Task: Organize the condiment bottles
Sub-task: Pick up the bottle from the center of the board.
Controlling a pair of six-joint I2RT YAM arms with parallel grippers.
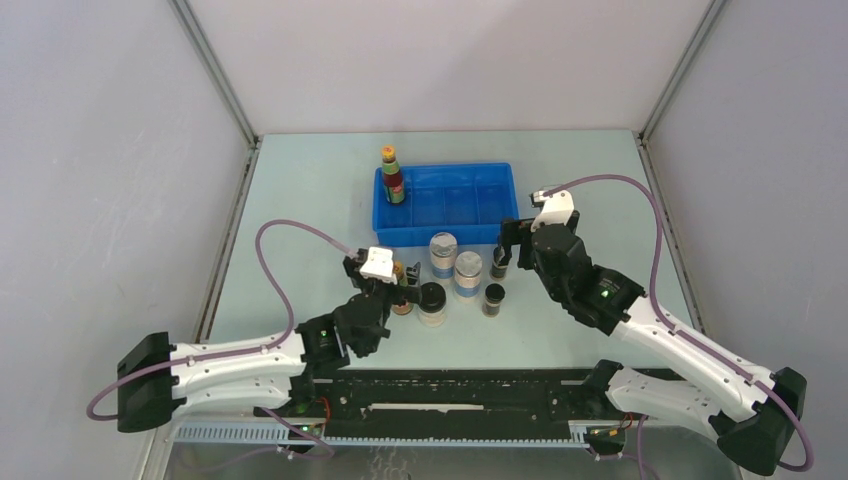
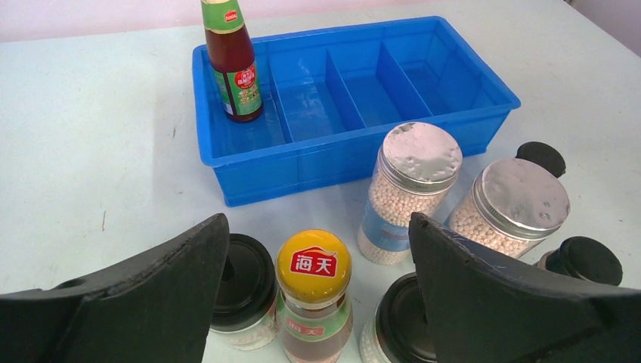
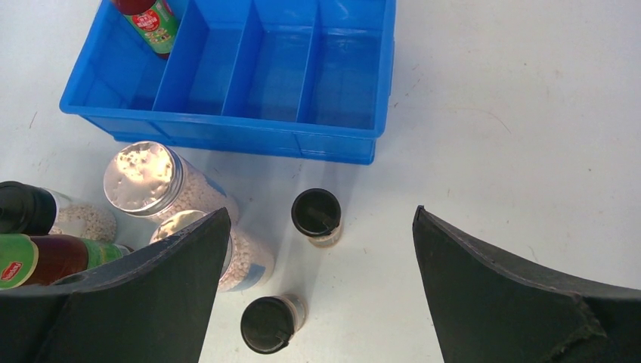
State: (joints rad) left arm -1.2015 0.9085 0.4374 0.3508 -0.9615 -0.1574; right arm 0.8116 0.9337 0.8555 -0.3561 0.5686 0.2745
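Note:
The bottle's yellow cap [image 1: 399, 268] [image 2: 314, 267] already stands between the spread fingers of my left gripper, so I will next move that gripper down a little and close it around the cap.
One red-labelled bottle [image 1: 393, 175] stands in the left compartment of the blue tray [image 1: 500, 232]. A second, yellow-capped bottle [image 2: 313, 295] stands on the table between the spread fingers of my left gripper [image 2: 316, 227], untouched, with a black-lidded jar [image 2: 240, 283] on its left and another [image 2: 401, 321] on its right. Two silver-lidded jars [image 2: 412, 189] [image 2: 514, 208] stand behind them. My right gripper [image 3: 321, 212] hangs open above a small dark vial [image 3: 317, 214]. A second vial [image 3: 268, 324] stands nearer.
The tray [image 3: 227, 136] has four compartments, and the three to the right hold nothing. Bare table lies right of the vials. The jars stand close together in front of the tray.

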